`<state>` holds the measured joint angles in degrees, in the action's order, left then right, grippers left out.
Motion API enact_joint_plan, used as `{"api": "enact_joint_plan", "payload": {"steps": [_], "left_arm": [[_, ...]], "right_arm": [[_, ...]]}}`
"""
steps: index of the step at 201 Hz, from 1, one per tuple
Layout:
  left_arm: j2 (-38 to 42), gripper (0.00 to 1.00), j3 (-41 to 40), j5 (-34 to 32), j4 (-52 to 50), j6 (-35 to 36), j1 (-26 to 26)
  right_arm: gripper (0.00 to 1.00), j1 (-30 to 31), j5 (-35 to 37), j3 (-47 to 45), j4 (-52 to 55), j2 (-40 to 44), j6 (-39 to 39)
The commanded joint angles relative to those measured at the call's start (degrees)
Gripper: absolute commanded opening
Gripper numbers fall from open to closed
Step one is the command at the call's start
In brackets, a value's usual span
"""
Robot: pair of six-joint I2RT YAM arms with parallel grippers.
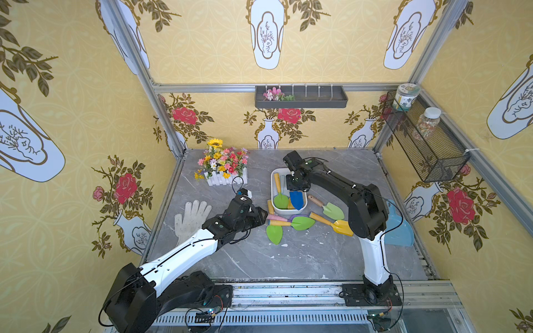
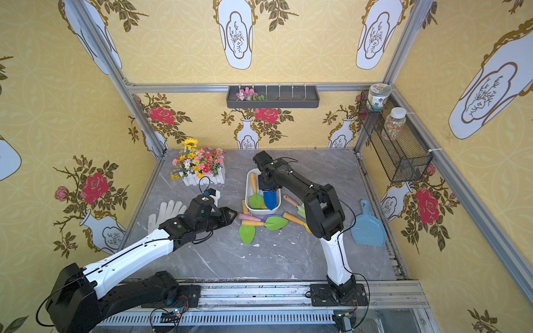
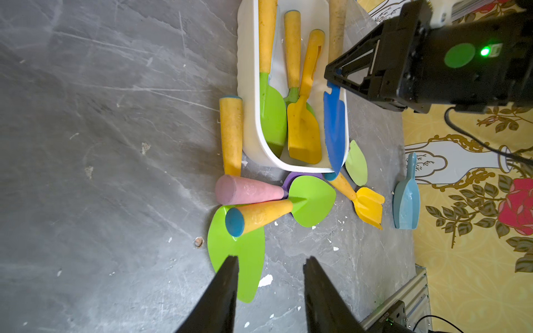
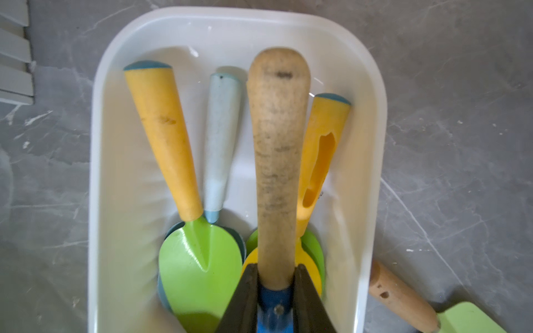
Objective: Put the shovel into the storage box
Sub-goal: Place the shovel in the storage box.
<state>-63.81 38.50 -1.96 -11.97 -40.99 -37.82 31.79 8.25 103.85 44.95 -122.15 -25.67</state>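
Observation:
My right gripper lowers the shovel toward the yellow blade [image 1: 289,204] [image 4: 308,270] below it in the box next and releases the neck, as the shovel still hangs above the tools.
The white storage box [image 1: 273,184] [image 2: 247,187] stands mid-table with several toy shovels lying in it. My right gripper [image 1: 294,188] [image 4: 276,266] is shut on the neck of a blue-bladed shovel [image 1: 297,199] [image 2: 270,199] [image 3: 334,127]. Its worn wooden handle [image 4: 277,161] runs lengthwise over the tools in the box [image 4: 98,173]. The blue blade hangs over the tools in the box [image 3: 248,86], on my right arm's side. My left gripper [image 1: 264,214] [image 3: 271,259] is open with nothing between its fingers. It is just left of loose shovels on the table, over a green blade [image 3: 245,253].
Loose shovels lie in front of the box: one with a pink handle [image 1: 278,218], a green-bladed one [image 1: 301,222], a yellow one [image 1: 340,226], a wooden-handled one [image 1: 331,210]. A flower box [image 1: 223,170], a glove [image 1: 191,216] and a blue dustpan [image 1: 399,227] ring them.

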Motion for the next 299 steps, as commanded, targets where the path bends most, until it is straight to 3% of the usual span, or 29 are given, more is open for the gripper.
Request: {"api": "enact_joint_plan", "payload": {"steps": [1, 142, 229, 299], "left_arm": [[-0.35, 0.42, -0.3, -0.14, 0.27, -0.13, 0.04], [-2.37, 0.42, -0.39, 0.64, 1.49, -0.14, 0.03], [-2.46, 0.42, -0.89, 1.24, 2.36, -1.72, 0.03], [-2.1, 0.42, -1.29, 1.6, 3.34, -1.75, 0.03]], "right_arm": [[0.19, -0.45, 2.54, 0.88, -1.0, -1.03, -0.86], [0.19, -1.29, 3.88, 0.73, -3.33, -3.73, -1.4], [0.34, -0.78, 4.46, -2.22, -3.41, -0.34, -2.1], [0.38, 1.37, 4.64, -5.96, -3.32, 5.9, -2.11]]}}
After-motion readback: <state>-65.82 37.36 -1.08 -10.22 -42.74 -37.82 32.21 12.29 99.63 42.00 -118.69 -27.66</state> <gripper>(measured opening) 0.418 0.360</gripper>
